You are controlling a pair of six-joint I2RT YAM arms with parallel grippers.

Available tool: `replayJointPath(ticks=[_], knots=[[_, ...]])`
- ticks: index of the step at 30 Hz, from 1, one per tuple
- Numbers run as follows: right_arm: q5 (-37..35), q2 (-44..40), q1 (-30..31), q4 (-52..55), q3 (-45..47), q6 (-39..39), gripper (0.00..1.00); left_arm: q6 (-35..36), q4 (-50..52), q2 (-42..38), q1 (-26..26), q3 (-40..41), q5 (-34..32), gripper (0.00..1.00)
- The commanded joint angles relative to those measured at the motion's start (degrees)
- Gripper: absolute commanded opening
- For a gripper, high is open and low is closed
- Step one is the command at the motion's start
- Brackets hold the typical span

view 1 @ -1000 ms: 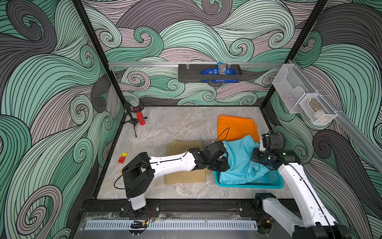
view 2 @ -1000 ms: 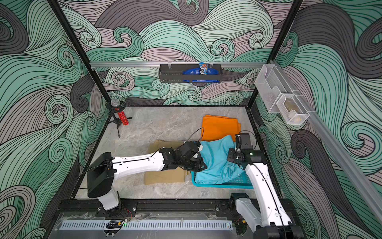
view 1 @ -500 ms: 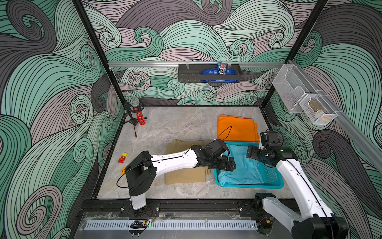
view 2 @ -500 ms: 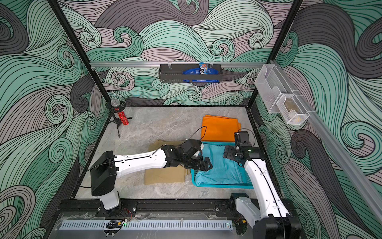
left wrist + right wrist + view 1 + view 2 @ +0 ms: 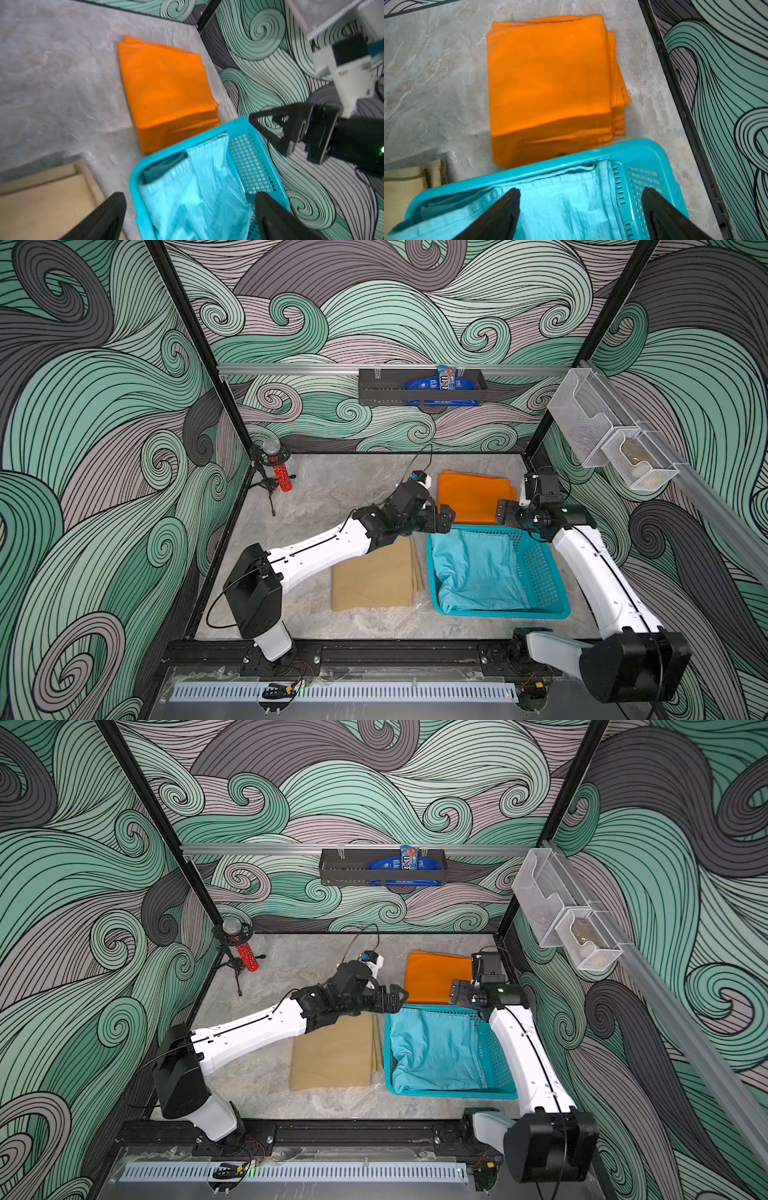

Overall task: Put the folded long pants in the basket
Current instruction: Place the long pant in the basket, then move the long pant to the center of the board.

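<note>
My right gripper lowers outward onto the edge facing the mesh bins next, since the orange pants (image 5: 473,497) still lie outside the basket, below and outward of it.
The light blue folded long pants (image 5: 473,568) (image 5: 436,1048) lie rumpled inside the teal basket (image 5: 540,612) (image 5: 494,1092), toward its left side. Orange pants (image 5: 473,497) (image 5: 550,83) lie flat on the table just behind the basket. Tan pants (image 5: 374,576) (image 5: 332,1052) lie to its left, partly under my left arm. My left gripper (image 5: 442,518) (image 5: 189,194) hovers open over the basket's far left corner, holding nothing. My right gripper (image 5: 505,514) (image 5: 580,189) stands open above the far rim, also holding nothing.
A black rack (image 5: 419,387) with blue packets hangs on the back wall. White mesh bins (image 5: 611,439) hang on the right wall. A small tripod with a red object (image 5: 274,472) stands at the back left corner. Black frame posts edge the table.
Both grippers have opened and let go of the light blue pants, which dropped into the basket. Both then drew back toward the basket's far rim.
</note>
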State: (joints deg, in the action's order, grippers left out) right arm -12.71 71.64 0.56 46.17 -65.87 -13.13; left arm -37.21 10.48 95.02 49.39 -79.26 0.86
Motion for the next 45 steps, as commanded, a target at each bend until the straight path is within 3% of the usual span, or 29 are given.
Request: replayJointPath(ticks=[1, 6, 12, 15, 18, 28, 36, 45], knots=[[1.70, 4.68, -0.27, -3.64, -2.65, 2.68, 0.93, 3.95, -4.86, 2.53, -4.93, -2.93, 4.15, 0.98], [2.60, 14.00, -1.82, -6.20, -9.23, 4.60, 0.93, 12.03, -6.88, 8.40, -6.93, -7.21, 2.02, 0.98], [8.41, 26.55, -6.05, -6.97, -19.17, 5.48, 0.93, 15.65, -7.72, 17.00, -7.59, -13.06, 2.86, 0.99], [10.38, 31.70, -8.32, -7.70, -22.35, 6.48, 0.95, 15.47, -10.77, 19.13, -8.44, -12.68, 4.93, 0.99], [16.88, 36.71, -11.77, -9.34, -24.03, 5.99, 0.97, 13.54, -12.74, 21.51, -10.17, -12.58, 8.52, 0.99], [22.37, 45.51, -19.77, -13.34, -26.05, 5.60, 0.98, 10.63, -19.30, 24.03, -14.90, -7.57, 16.36, 0.98], [26.99, 51.70, -20.73, -13.56, -26.99, 6.77, 0.97, 10.50, -19.83, 25.97, -18.15, -7.06, 21.22, 0.98], [26.25, 55.60, -17.47, -13.39, -27.75, 6.97, 0.95, 7.92, -22.87, 25.65, -20.44, -4.15, 23.13, 0.99]])
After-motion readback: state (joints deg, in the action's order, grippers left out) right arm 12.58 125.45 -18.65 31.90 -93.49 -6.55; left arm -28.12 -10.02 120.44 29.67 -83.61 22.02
